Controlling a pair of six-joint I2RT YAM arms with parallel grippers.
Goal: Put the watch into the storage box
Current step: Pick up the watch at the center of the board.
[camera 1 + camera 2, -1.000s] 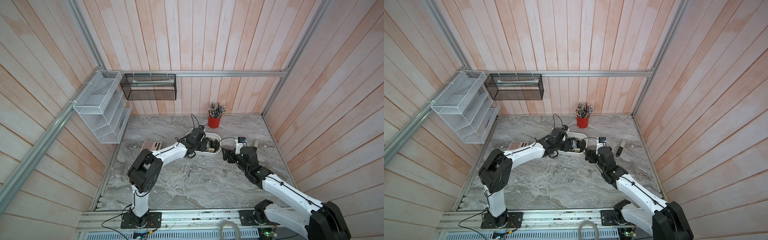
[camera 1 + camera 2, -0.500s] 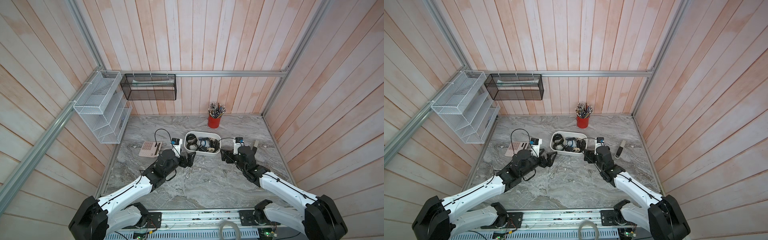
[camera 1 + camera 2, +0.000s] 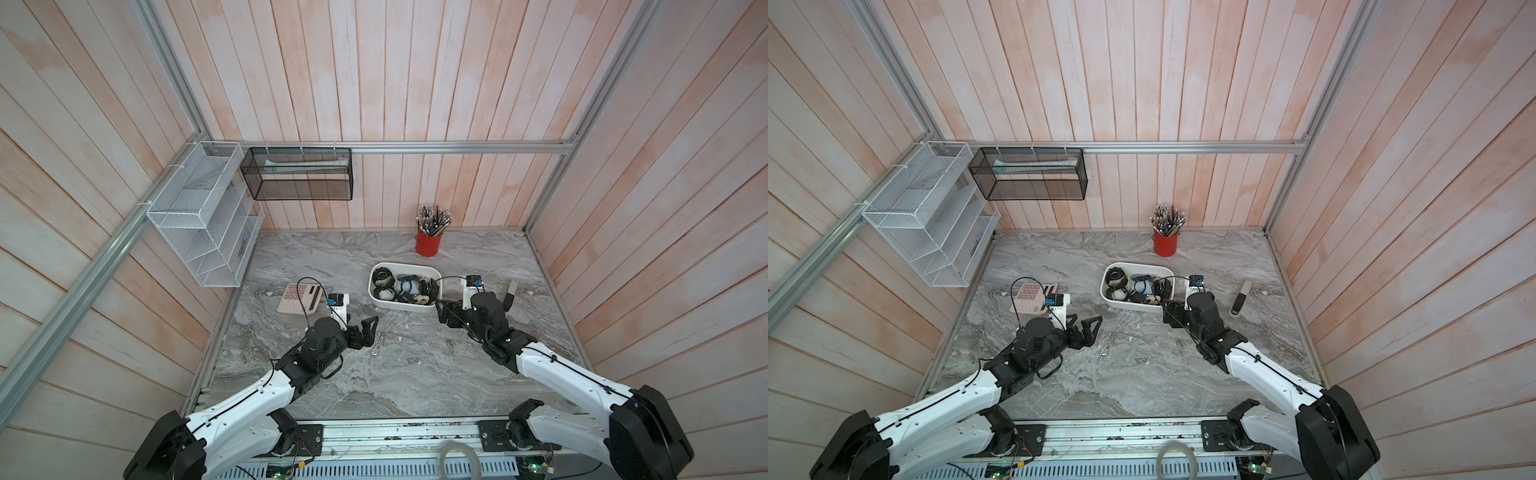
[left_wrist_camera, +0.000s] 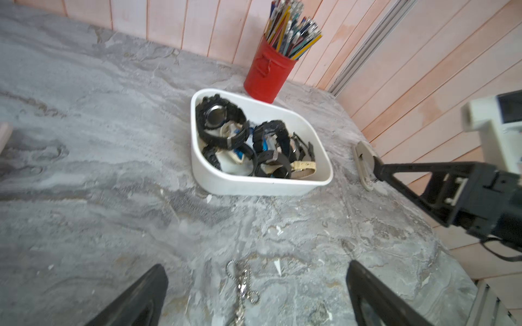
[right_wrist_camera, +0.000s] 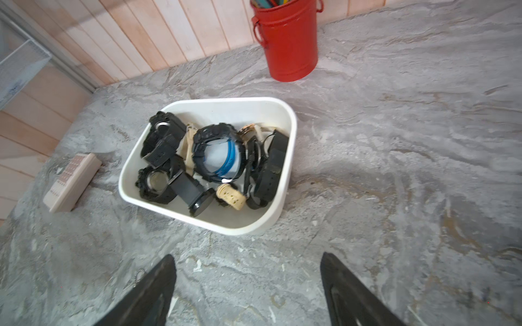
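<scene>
Next, my right gripper will move back and across toward my left gripper and lower onto the chain's far end (image 3: 380,337) (image 5: 139,275), as that lies below and nearer my base.
The storage box (image 3: 403,306) (image 3: 1133,306) is a shallow white tub at mid-table with several watches piled inside. Among them are a black watch (image 4: 216,118) and a black one with blue inside its strap (image 5: 214,135). My left gripper (image 3: 371,332) (image 3: 1094,330) (image 4: 255,265) stands open and empty, low over the table to the front left of the box. A small silver chain (image 4: 243,285) (image 3: 377,345) lies just in front of it. My right gripper (image 3: 440,313) (image 5: 247,255) is open and empty at the box's front right corner.
A red pen cup (image 3: 429,243) stands behind the box. A pink calculator (image 3: 300,298) lies to its left and a beige-and-black handle-like object (image 3: 509,293) to its right. White wire baskets (image 3: 199,220) and a black mesh basket (image 3: 297,174) hang on the walls.
My left arm has pulled back from over the box to the front left of the table, and its jaws have spread wide. The right gripper has stayed by the box, its jaws slightly narrower.
</scene>
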